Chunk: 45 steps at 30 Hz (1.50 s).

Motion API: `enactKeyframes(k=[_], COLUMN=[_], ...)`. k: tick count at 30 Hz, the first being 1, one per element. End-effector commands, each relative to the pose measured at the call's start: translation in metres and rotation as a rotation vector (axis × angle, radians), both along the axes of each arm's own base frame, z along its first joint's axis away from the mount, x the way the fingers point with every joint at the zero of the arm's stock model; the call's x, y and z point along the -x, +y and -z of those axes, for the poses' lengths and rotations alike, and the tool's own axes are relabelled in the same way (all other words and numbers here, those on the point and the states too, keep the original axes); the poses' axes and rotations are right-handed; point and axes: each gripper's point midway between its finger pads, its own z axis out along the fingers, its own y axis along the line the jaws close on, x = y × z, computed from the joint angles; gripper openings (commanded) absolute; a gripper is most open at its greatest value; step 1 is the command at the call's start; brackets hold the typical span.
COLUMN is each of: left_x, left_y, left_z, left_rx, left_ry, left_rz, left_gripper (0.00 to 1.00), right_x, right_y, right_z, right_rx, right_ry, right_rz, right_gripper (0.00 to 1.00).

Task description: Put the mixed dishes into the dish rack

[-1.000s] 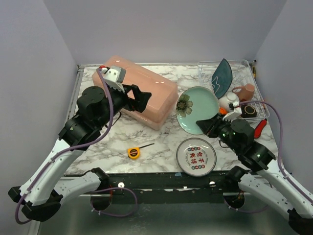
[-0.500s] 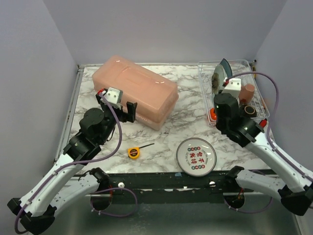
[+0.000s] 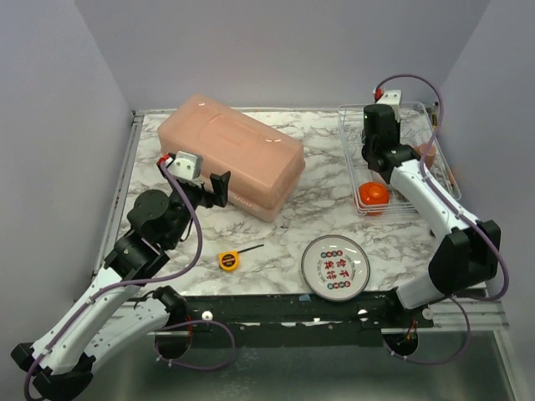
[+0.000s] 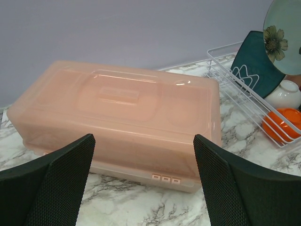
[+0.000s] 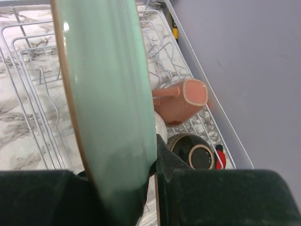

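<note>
Wire slots are empty beside the teal square plate. My right gripper should next move toward the rack's tub side and lower the pale-green plate (image 5: 108, 94) there.
My right gripper (image 5: 150, 174) is shut on the rim of a pale-green round plate (image 5: 108, 94), held upright and edge-on over the white wire dish rack (image 5: 28, 70). From above, the right gripper (image 3: 374, 149) reaches into the rack (image 3: 349, 134) at the back right. In the rack are a pink mug (image 5: 181, 101), a dark bowl (image 5: 193, 153), an orange bowl (image 3: 372, 196), a white bowl (image 4: 284, 94) and an upright teal square plate (image 4: 254, 61). A round patterned plate with red characters (image 3: 335, 267) lies near the table's front edge. My left gripper (image 4: 143, 141) is open and empty.
A big pink plastic tub (image 3: 230, 154) stands at the back left, just ahead of my left gripper (image 3: 219, 188). A yellow tape measure (image 3: 227, 260) lies near the front edge. A red-handled tool (image 5: 219, 157) sits at the rack's right side.
My right arm swung the pale-green plate back over the rack. My left arm drew back from the pink tub toward the near left.
</note>
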Motion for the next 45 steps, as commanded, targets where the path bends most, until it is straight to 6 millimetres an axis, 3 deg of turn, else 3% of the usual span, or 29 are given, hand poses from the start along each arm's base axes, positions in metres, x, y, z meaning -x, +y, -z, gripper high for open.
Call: enactKeyframes(k=[1, 9, 20, 21, 23, 27, 34, 37, 41, 45], left_x=[-0.001, -0.004, -0.009, -0.010, -0.011, -0.012, -0.016, -0.017, -0.019, -0.020], left_y=[-0.002, -0.004, -0.007, -0.007, -0.008, -0.010, -0.013, -0.016, -0.020, -0.024], left_z=[0.001, 0.006, 0.014, 0.016, 0.017, 0.020, 0.024, 0.027, 0.032, 0.035], left_rx=[-0.009, -0.021, -0.042, -0.047, -0.052, -0.060, -0.069, -0.072, -0.080, -0.080], left_ry=[-0.002, 0.011, 0.029, 0.031, 0.036, 0.045, 0.059, 0.068, 0.088, 0.102], left_rz=[0.005, 0.004, 0.001, 0.001, 0.001, 0.004, 0.006, 0.013, 0.020, 0.033], left_gripper=[0.85, 0.85, 0.85, 0.85, 0.85, 0.85, 0.85, 0.85, 0.85, 0.85], right_x=[-0.036, -0.065, -0.076, -0.076, -0.076, -0.074, -0.059, -0.044, -0.018, 0.001], right_y=[0.009, 0.005, 0.002, 0.002, 0.001, 0.004, 0.005, 0.018, 0.025, 0.012], right_z=[-0.018, -0.004, 0.054, 0.058, 0.063, 0.066, 0.069, 0.069, 0.054, 0.026], right_rx=[-0.030, -0.077, -0.067, -0.066, -0.060, -0.109, -0.162, -0.259, -0.348, -0.326], right_ry=[-0.041, -0.015, 0.111, 0.120, 0.141, 0.129, 0.136, 0.140, 0.068, -0.028], right_rz=[-0.049, -0.058, -0.051, -0.050, -0.038, -0.031, -0.005, -0.048, -0.096, -0.083], right_gripper=[0.00, 0.00, 0.00, 0.05, 0.33, 0.58, 0.65, 0.67, 0.72, 0.85])
